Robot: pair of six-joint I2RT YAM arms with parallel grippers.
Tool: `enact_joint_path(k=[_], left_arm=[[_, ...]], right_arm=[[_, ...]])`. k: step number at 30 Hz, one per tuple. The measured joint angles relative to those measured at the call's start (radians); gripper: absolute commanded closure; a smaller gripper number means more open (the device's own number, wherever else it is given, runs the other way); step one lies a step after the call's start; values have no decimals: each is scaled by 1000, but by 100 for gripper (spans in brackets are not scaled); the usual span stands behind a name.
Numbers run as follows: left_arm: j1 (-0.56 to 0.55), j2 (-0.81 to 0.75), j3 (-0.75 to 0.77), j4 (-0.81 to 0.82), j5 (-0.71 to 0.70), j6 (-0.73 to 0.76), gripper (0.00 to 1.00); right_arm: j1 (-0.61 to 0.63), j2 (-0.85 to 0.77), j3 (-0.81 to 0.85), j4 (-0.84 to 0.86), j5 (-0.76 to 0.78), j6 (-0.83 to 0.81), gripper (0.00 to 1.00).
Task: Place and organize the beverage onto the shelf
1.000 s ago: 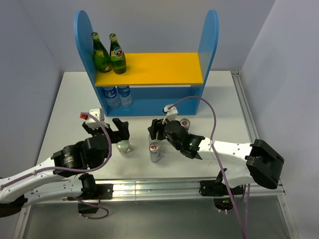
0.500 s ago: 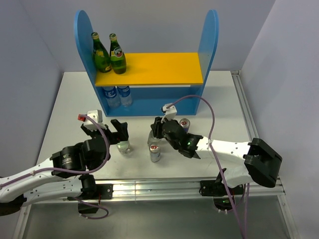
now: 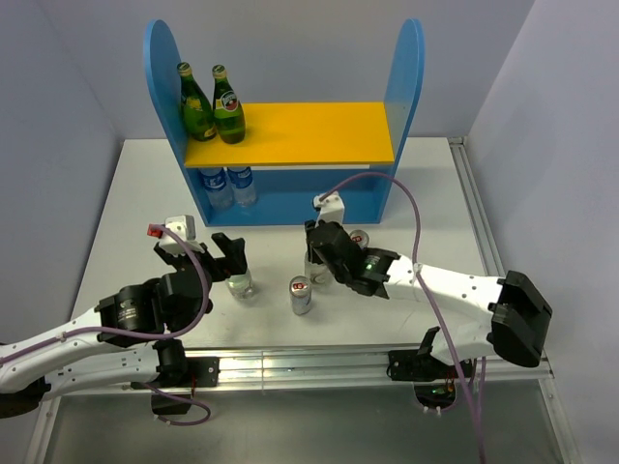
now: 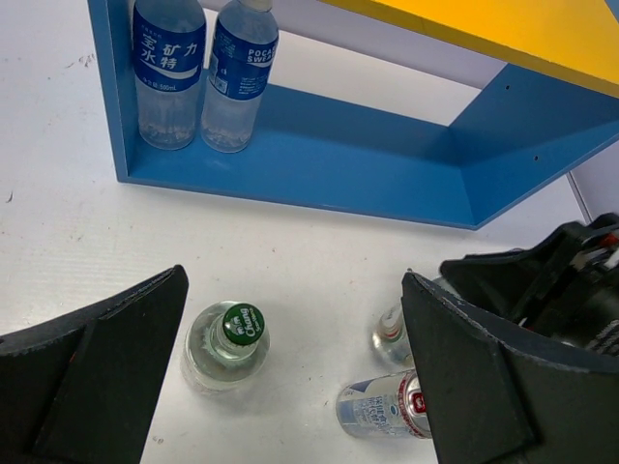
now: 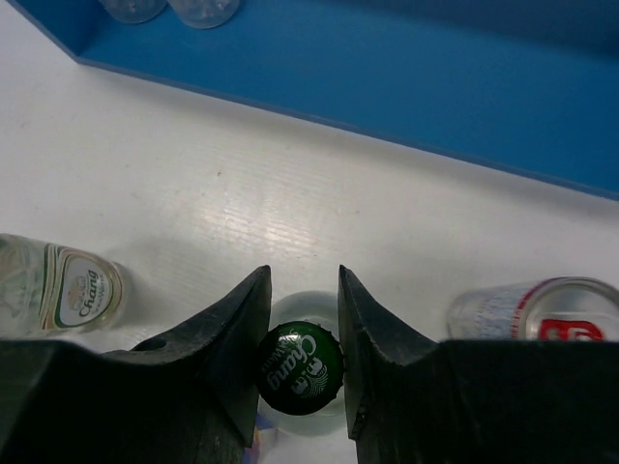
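My right gripper will move up and outward next and release the clear bottle on the yellow board's end [image 3: 368,133] opposite the green bottles, because that end is empty.
Two dark green glass bottles [image 3: 213,106] stand at the left end of the shelf's [image 3: 290,130] yellow top board. My right gripper [image 5: 302,319] is shut on the green cap of a clear bottle [image 5: 300,368] lifted off the table; in the top view this gripper [image 3: 314,269] is in front of the shelf. My left gripper [image 4: 290,372] is open, hovering over the other clear green-capped bottle [image 4: 227,343], which stands upright [image 3: 241,284]. A silver-red can [image 3: 301,295] stands between the arms. A second can [image 3: 360,239] stands behind the right arm.
Two blue-labelled water bottles [image 4: 198,72] stand at the left of the shelf's lower tier [image 4: 368,169]. The right arm [image 3: 445,285] lies across the table's right front. White table [image 3: 145,193] runs left of the shelf.
My right gripper has closed its jaws onto the clear bottle's cap and shifted slightly right and back. The left gripper has barely moved and stays open.
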Motion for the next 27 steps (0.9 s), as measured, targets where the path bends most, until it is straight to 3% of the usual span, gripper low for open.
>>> enact_joint_path(k=[11,21,27], left_arm=[[-1,-21,-6,0,-3,-3,1],[-12,-44,-6,0,-9,-6,1],[-19,-44,-10,-1,-12,-8,1]], right_arm=[[-28,-13,397,-181,116,-163,100],[-187,81,826,-274,146,-291,100],[-258,146,940,-289,154,-342,100]])
